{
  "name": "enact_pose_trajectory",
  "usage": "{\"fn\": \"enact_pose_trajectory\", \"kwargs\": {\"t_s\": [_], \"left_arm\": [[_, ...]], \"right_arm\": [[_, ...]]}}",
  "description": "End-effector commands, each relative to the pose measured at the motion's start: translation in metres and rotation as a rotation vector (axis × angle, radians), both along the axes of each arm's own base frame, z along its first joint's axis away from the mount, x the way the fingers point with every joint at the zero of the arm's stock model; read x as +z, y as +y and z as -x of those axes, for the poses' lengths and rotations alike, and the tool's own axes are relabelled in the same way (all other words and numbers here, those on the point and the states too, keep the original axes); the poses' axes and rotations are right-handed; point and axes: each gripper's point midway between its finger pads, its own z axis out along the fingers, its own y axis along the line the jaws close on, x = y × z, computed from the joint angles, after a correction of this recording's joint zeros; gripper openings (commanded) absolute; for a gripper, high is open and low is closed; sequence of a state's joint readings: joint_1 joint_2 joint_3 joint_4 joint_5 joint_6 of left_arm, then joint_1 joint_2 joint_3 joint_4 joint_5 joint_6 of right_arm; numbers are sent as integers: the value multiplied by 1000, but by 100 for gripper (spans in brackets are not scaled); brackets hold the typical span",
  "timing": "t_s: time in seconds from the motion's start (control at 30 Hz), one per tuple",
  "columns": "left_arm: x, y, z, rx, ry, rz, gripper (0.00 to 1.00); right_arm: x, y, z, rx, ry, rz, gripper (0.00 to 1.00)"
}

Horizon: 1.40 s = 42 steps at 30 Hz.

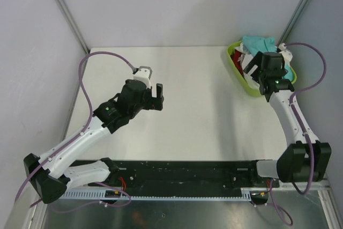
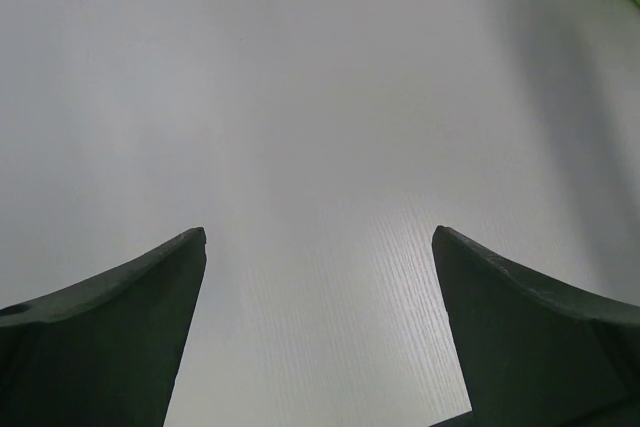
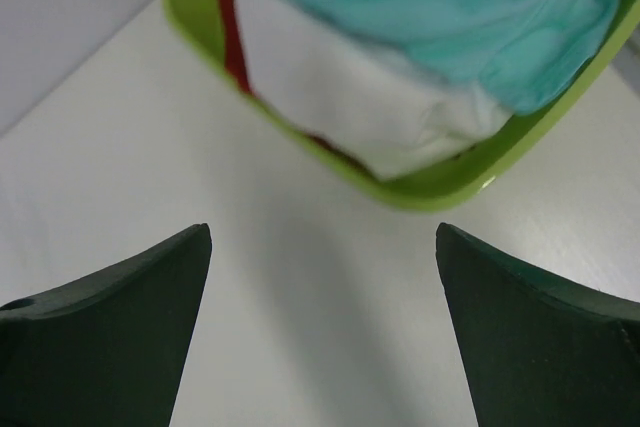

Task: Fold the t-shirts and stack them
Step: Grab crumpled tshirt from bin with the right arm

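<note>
I should next move my right gripper outward over the basin (image 1: 236, 69) and lower it onto the teal t-shirt's far part (image 1: 261, 45), because that cloth is outward of and below the gripper.
The t-shirts lie bunched in a lime-green basin (image 1: 236, 69) at the table's far right. A teal t-shirt (image 1: 258, 42) lies on top, with a white one (image 3: 360, 112) under it and a strip of a red one (image 3: 232, 42) by the basin (image 3: 440, 190) wall. My right gripper (image 1: 261, 64) hangs open above the basin's near side; in the right wrist view the right gripper (image 3: 323, 232) has only bare table between its fingers. My left gripper (image 1: 154, 83) is open over the table's middle left, and the left gripper (image 2: 320, 237) holds nothing.
The white table (image 1: 198, 111) is walled by pale panels at the back and both sides. Purple cables loop off both arms. The arm bases and a black rail (image 1: 187, 172) run along the near edge.
</note>
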<state>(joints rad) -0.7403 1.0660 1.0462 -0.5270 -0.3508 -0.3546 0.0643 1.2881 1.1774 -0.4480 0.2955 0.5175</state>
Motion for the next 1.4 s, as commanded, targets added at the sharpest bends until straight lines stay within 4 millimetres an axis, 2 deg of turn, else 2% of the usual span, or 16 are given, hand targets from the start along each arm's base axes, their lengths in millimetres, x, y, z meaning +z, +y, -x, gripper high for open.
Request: {"fn": "enact_pose_trajectory", "kwargs": {"t_s": [0.0, 0.13, 0.27, 0.33, 0.57, 0.8, 0.93, 1.03, 1.1, 1.13, 1.27, 1.3, 1.37], "left_arm": [[11, -4, -4, -35, -28, 4, 99], [13, -6, -3, -50, -27, 11, 99], [14, -8, -2, -62, -25, 18, 99], [12, -8, -2, -63, -21, 12, 99], [7, -8, -5, -69, -14, -8, 99], [-1, -8, -8, -72, 5, -24, 99], [-6, -8, -9, -74, 18, -32, 99], [-9, -7, -9, -72, 26, -38, 99], [-10, -7, -10, -68, 27, -37, 99], [-10, -6, -10, -67, 27, -38, 100], [-12, -5, -11, -62, 31, -41, 99], [-12, -4, -11, -62, 31, -42, 100], [-12, -4, -11, -62, 32, -41, 100]], "right_arm": [[23, -42, -40, -78, -155, 1, 99], [27, -76, -59, -153, -202, 17, 99], [28, -94, -82, -179, -251, 13, 99], [30, -97, -97, -177, -266, 17, 99], [18, -100, -150, -132, -246, 31, 99], [-13, -106, -198, -127, -142, 30, 99], [-27, -106, -214, -126, -89, 35, 95], [-41, -107, -215, -134, -35, 39, 85], [-45, -107, -212, -140, -18, 41, 73], [-44, -108, -211, -143, -16, 44, 65], [-34, -111, -205, -145, -19, 57, 17], [-29, -111, -204, -149, -21, 61, 8], [-12, -114, -200, -162, -39, 71, 2]]}}
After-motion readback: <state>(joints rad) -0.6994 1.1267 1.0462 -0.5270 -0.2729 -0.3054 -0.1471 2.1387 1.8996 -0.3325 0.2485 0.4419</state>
